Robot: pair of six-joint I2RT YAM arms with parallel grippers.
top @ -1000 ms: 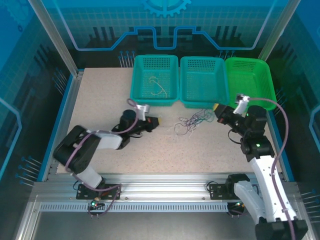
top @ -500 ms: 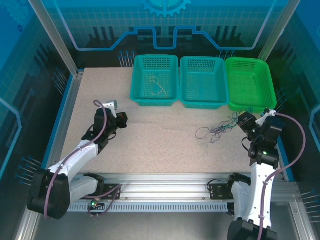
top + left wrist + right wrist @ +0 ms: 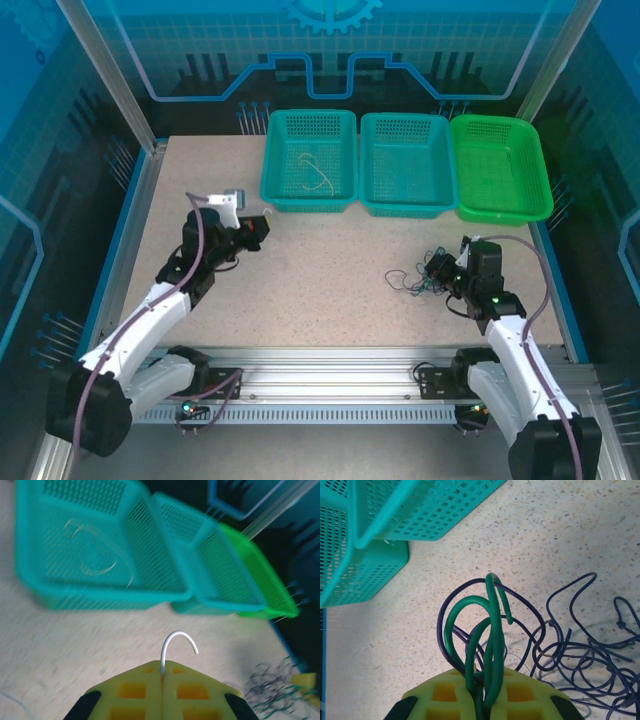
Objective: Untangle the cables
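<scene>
The teal basket holding another pale wire (image 3: pixel 310 163) (image 3: pixel 95 555) stands outward of my left gripper, so I will raise my left gripper outward over that basket and release the beige wire.
My left gripper (image 3: pixel 257 229) hovers just short of the left teal basket (image 3: pixel 268 165), shut on a pale beige wire (image 3: pixel 175 639) that hooks up out of its yellow fingertips (image 3: pixel 145 680). Another pale wire (image 3: pixel 318 176) lies inside that basket (image 3: pixel 30 545). At the right, a small clump of cables (image 3: pixel 410 279), dark purple and green, lies on the table. My right gripper (image 3: pixel 438 268) is shut on its edge. Green loops (image 3: pixel 492 610) and a dark purple loop (image 3: pixel 441 625) rise from between the right gripper (image 3: pixel 485 682) fingers, with more purple wire (image 3: pixel 580 650) spread to the right.
A middle teal basket (image 3: pixel 405 207) and a green basket (image 3: pixel 500 213) stand in a row with the left one along the far side. The speckled table (image 3: pixel 320 290) has blue raised edges left and right. The clump also shows far right in the left wrist view (image 3: pixel 272 685).
The arms pulled apart, drawing the pale wire out of the clump. The left gripper has since carried it up to the left basket; the right gripper lowered the clump's edge.
</scene>
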